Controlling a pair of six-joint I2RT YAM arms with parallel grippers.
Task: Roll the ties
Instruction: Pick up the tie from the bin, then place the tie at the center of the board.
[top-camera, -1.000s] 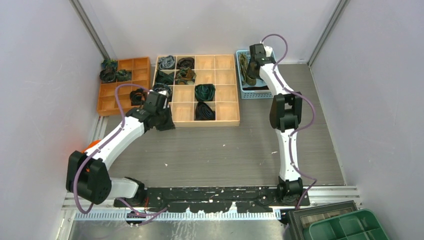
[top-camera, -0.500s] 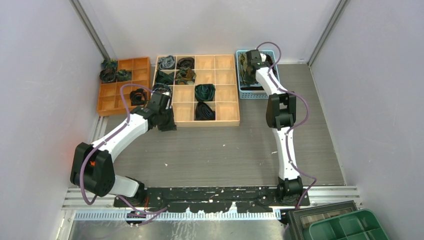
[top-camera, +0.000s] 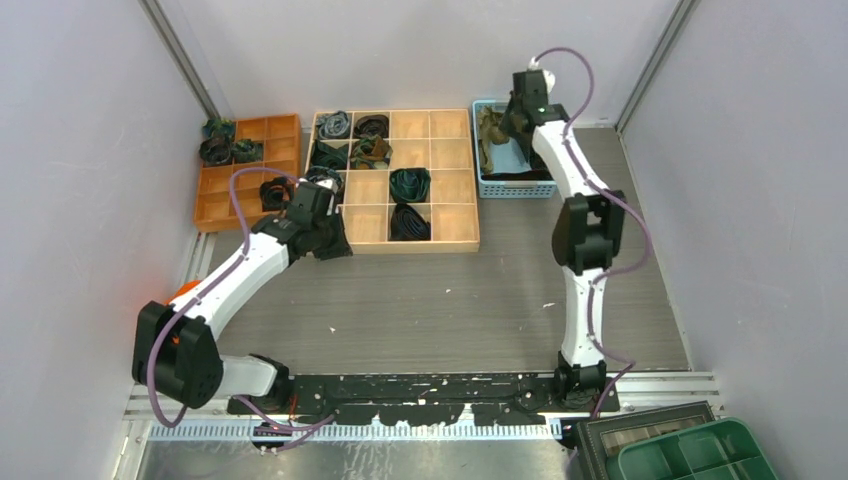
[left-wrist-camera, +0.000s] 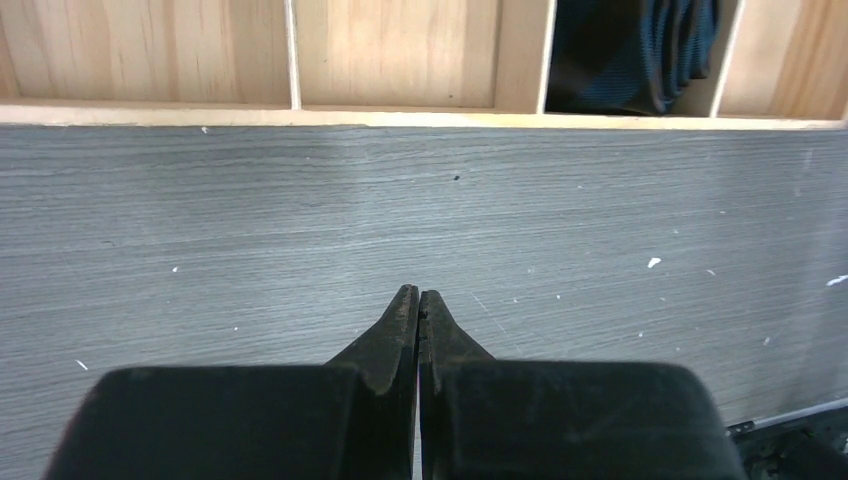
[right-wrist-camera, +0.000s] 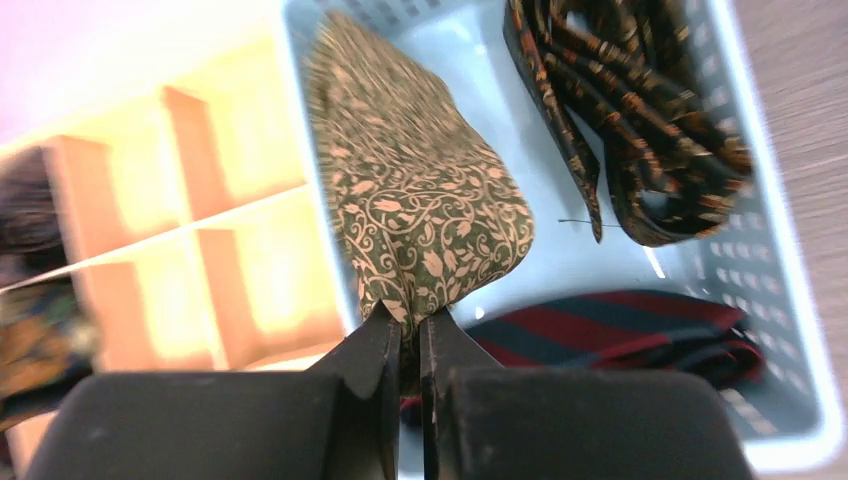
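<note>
The bare tabletop by the grid box is back of my right gripper and to its left in the top view, so I will next carry the olive-gold tie down and let go of it.
My right gripper (right-wrist-camera: 410, 318) is shut on the wide end of an olive-gold tie (right-wrist-camera: 420, 200) with a pale vine pattern, lifted over the light blue basket (top-camera: 541, 184) at the back right. In that basket lie a black-brown tie (right-wrist-camera: 640, 130) and a red-and-navy striped tie (right-wrist-camera: 620, 330). From above, the right gripper (top-camera: 505, 128) hangs over the basket with the olive tie (top-camera: 489, 135) below it. My left gripper (left-wrist-camera: 418, 298) is shut and empty, low over the grey table just in front of the wooden grid box (top-camera: 432, 243). A dark rolled tie (left-wrist-camera: 630, 50) sits in a cell.
The wooden grid box holds several coiled ties (top-camera: 409, 185) in its cells. An orange divided tray (top-camera: 215, 200) with more coils stands to its left. A green bin (top-camera: 700, 455) sits at the near right corner. Grey walls close in on both sides.
The right gripper dipped into the blue basket, closed on the olive-gold tie and has risen with it. The left arm swayed slightly and returned.
</note>
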